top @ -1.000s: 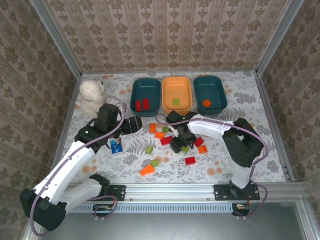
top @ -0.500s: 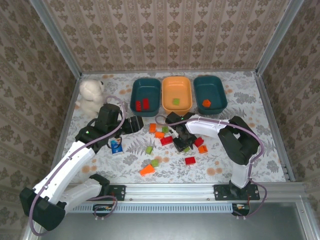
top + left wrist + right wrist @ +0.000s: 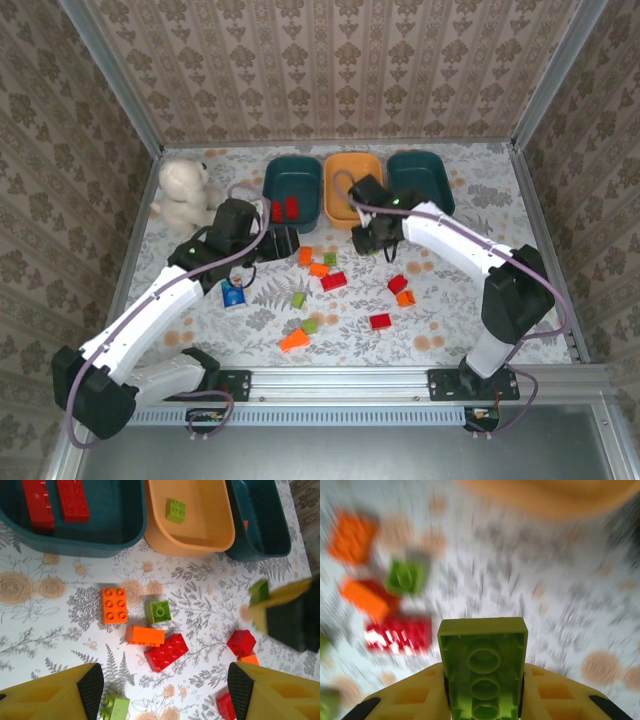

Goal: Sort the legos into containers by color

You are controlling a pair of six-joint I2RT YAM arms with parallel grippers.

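Note:
The orange container (image 3: 555,494) has a green lego inside, so my right gripper should move outward over it and let go of the light green lego.
My right gripper (image 3: 482,682) is shut on a light green lego (image 3: 482,655), held above the table just in front of the orange container (image 3: 353,189). The left wrist view catches that gripper (image 3: 286,616) with the green lego (image 3: 259,591) at its tip. The orange container (image 3: 200,527) holds one green lego (image 3: 176,510). Two red legos (image 3: 55,502) lie in the left teal container (image 3: 291,188); the right teal container (image 3: 421,180) stands beside the orange one. My left gripper (image 3: 165,690) hangs open over loose legos: orange (image 3: 114,605), green (image 3: 158,611), red (image 3: 167,652).
A white teddy bear (image 3: 183,191) sits at the back left. A small blue-and-white carton (image 3: 234,293) lies beside the left arm. More legos are scattered toward the front: green (image 3: 309,326), orange (image 3: 293,341), red (image 3: 380,321). Metal rails edge the table.
My right gripper shut on a green lego among the loose pile and lifted it back toward the orange container. The left gripper shifted a little to the right, staying open.

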